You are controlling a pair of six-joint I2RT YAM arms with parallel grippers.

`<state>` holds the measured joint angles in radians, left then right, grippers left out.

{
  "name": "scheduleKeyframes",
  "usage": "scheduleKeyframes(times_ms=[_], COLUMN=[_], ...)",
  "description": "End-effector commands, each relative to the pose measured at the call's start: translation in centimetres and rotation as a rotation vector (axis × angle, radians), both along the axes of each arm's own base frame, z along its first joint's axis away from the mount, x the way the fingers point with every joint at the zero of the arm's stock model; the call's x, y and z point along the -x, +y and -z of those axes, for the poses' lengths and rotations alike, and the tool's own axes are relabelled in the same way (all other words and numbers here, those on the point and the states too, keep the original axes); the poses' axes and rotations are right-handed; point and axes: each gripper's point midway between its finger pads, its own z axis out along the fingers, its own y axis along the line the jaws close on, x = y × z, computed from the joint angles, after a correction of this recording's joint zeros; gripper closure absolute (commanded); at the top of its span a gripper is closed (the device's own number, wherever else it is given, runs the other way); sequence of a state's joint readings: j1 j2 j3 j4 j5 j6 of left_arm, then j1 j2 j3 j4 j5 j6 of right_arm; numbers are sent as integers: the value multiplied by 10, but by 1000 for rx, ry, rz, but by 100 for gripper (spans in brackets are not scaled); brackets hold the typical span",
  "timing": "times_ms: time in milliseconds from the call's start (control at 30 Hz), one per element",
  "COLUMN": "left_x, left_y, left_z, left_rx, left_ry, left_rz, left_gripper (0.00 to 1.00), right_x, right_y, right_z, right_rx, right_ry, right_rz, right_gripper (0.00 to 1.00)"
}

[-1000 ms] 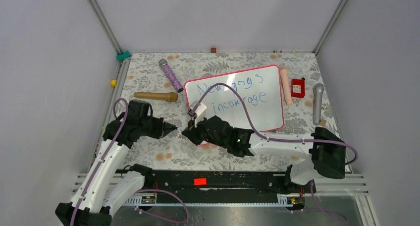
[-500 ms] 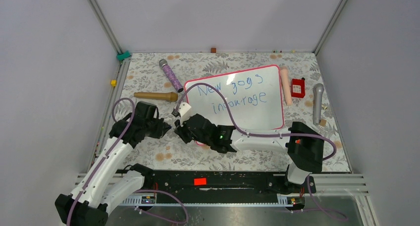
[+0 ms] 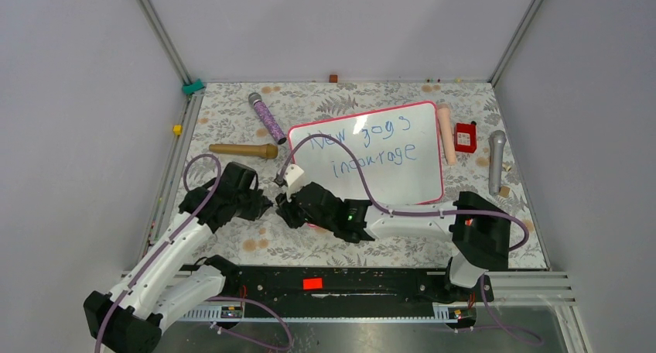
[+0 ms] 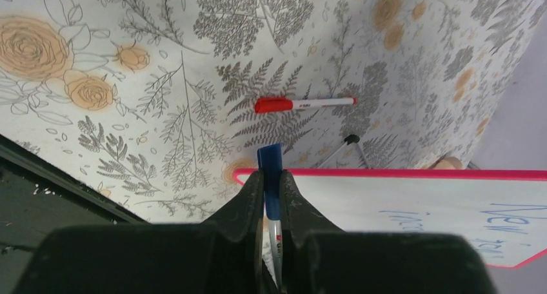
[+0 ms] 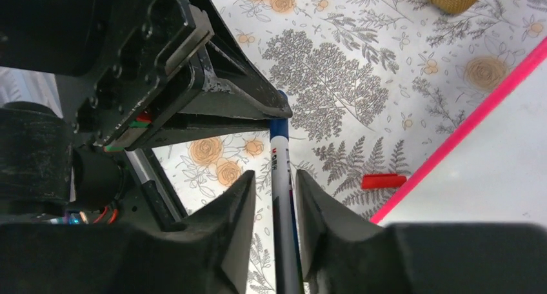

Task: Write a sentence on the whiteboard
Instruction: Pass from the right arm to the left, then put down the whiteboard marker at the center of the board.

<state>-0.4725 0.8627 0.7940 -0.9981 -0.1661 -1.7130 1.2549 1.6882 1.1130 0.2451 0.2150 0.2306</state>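
My left gripper carries the capped blue marker down to the flowered table point(image 3: 271, 200) point(image 4: 198, 78) beside the whiteboard next, since the sentence is already written.
The whiteboard point(image 3: 421, 175), white with a pink-red frame, lies on the flowered table right of centre. It bears the sentence point(image 3: 363, 148) in blue, two lines reading roughly "New jogs incourage". My left gripper point(image 3: 268, 202) is shut on a blue cap point(image 4: 269, 171), just off the board's near left corner point(image 4: 387, 200). My right gripper point(image 3: 285, 207) faces it, opening around the white barrel of the blue marker point(image 5: 281, 178). The marker's end sits in the cap between the left fingers point(image 5: 245, 107).
A red marker point(image 4: 303, 103) lies on the table by the board's corner. A purple microphone point(image 3: 267, 118) and a tan one point(image 3: 244, 149) lie to the left. A beige cylinder point(image 3: 446, 134), a red box point(image 3: 466, 137) and a grey microphone point(image 3: 496, 161) lie to the right.
My right gripper has moved left off the board with the marker. My left gripper has moved right with the cap. The two now meet, marker end in cap.
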Motion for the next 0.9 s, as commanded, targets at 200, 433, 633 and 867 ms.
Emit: scheduleKeyframes(times_ms=[200, 433, 633, 867], left_x=[38, 1, -38, -83], left_y=[-28, 17, 69, 64], left_z=[29, 32, 29, 41], left_rx=[88, -198, -613, -709], left_ry=[102, 85, 131, 0], left_rz=[194, 236, 347, 423], left_gripper=[100, 100, 100, 88], right_x=[2, 13, 27, 32], right_y=[-19, -57, -99, -149], right_z=[-12, -31, -44, -39], right_rx=[-193, -205, -192, -104], right_ry=[8, -20, -42, -58], right_rz=[70, 66, 51, 90], right_gripper=[8, 7, 9, 9])
